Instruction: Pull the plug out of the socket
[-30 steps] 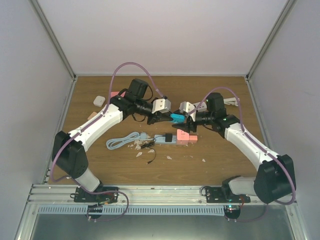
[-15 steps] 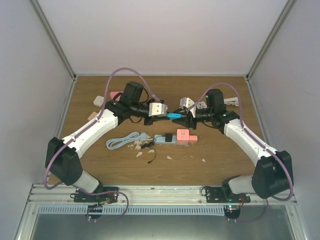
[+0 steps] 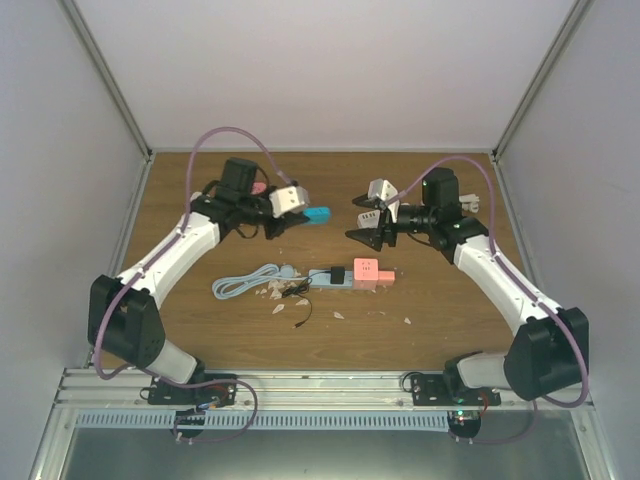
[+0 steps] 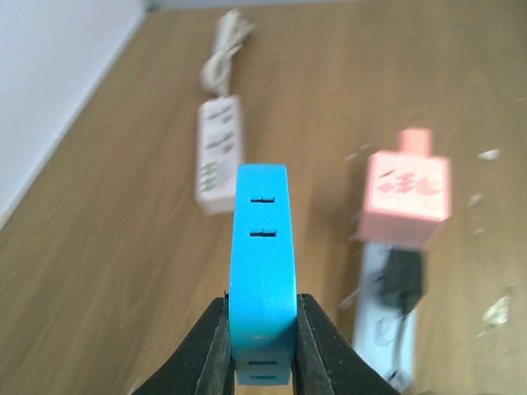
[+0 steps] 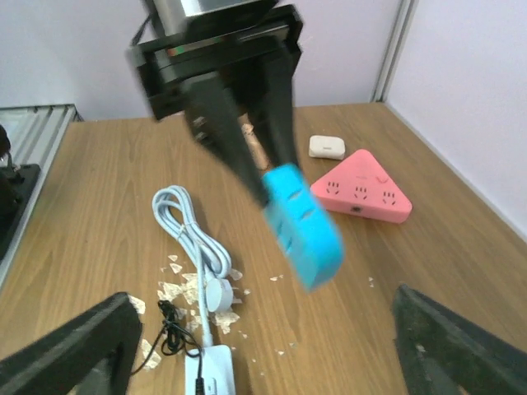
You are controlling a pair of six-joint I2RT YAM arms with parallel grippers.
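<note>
My left gripper swings left in the top view and down to the far corner of the table next and releases the socket block (image 3: 316,215) there beside the white block, because its visible slots are empty.
My left gripper (image 3: 298,214) is shut on a bright blue socket block (image 3: 316,215), held in the air over the back of the table. In the left wrist view its black fingers (image 4: 206,350) clamp the blue socket (image 4: 262,239) by its flat sides, and the slots I can see are empty. My right gripper (image 3: 364,225) stands open a short way to the right with nothing between its fingers, apart from the block. From the right wrist the blue socket (image 5: 302,233) hangs ahead of the wide-open right gripper (image 5: 263,309). A black plug (image 3: 338,274) sits in a pale power strip (image 3: 322,279) on the table.
A pink cube adapter (image 3: 371,272) sits at the strip's right end, and a coiled pale cable (image 3: 240,284) lies at its left with white flakes around. A pink triangular socket (image 5: 362,193) and a small white box (image 5: 327,146) lie far left. A white power strip (image 4: 218,152) lies at the back right.
Both grippers were together on the blue socket. The right gripper has let go, opened and drawn back right; the left arm has swung left and back with the socket.
</note>
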